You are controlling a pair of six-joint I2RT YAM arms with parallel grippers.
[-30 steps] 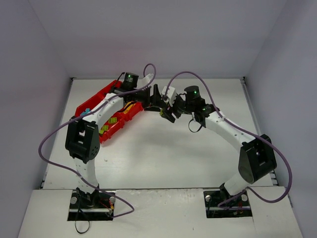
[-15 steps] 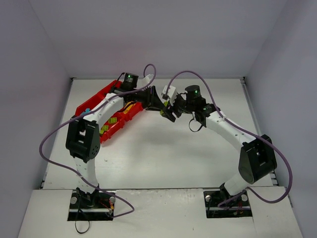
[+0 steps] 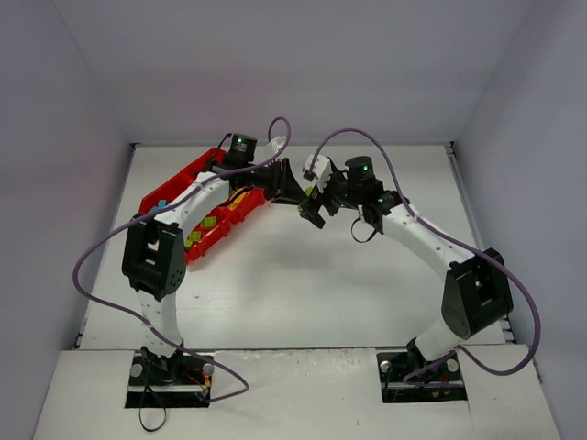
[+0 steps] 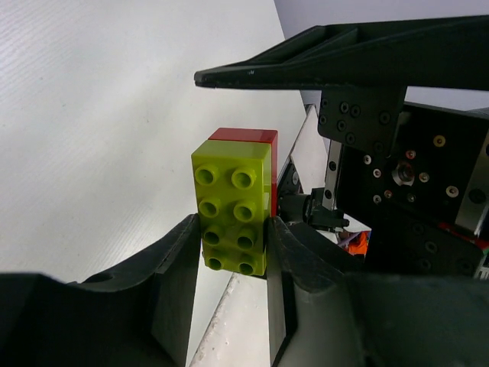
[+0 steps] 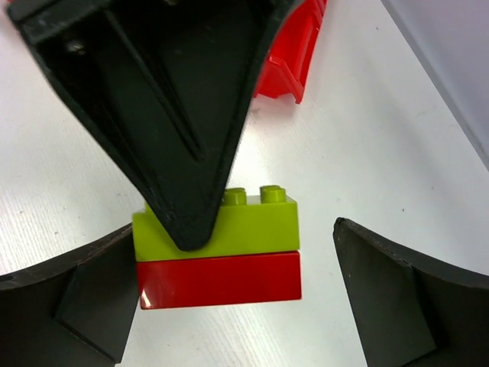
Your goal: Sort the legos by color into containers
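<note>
The lime brick (image 4: 233,206) matches the green legos in color. Next I need to move my left gripper to the left in the top view, over the tray's section with green legos, and release the brick there.
A lime green brick (image 4: 233,206) stacked on a red brick (image 4: 246,136) hangs above the table. My left gripper (image 4: 233,226) is shut on the lime brick's sides. In the right wrist view the same lime brick (image 5: 260,225) and red brick (image 5: 221,279) sit between the spread fingers of my right gripper (image 5: 235,252), which is open; its right finger (image 5: 405,290) stands well clear of the stack. From above, both grippers meet at the stack (image 3: 311,192), just right of the red tray (image 3: 195,169). The tray holds yellow (image 3: 240,202), green (image 3: 209,223) and teal (image 3: 160,206) legos.
The red tray's end (image 5: 294,46) lies close to the left of the stack. White walls enclose the table on three sides. Purple cables loop over both arms. The left arm covers part of the tray.
The left jaws have closed on the stack and the right jaws have opened away from it. Both arms have barely shifted.
</note>
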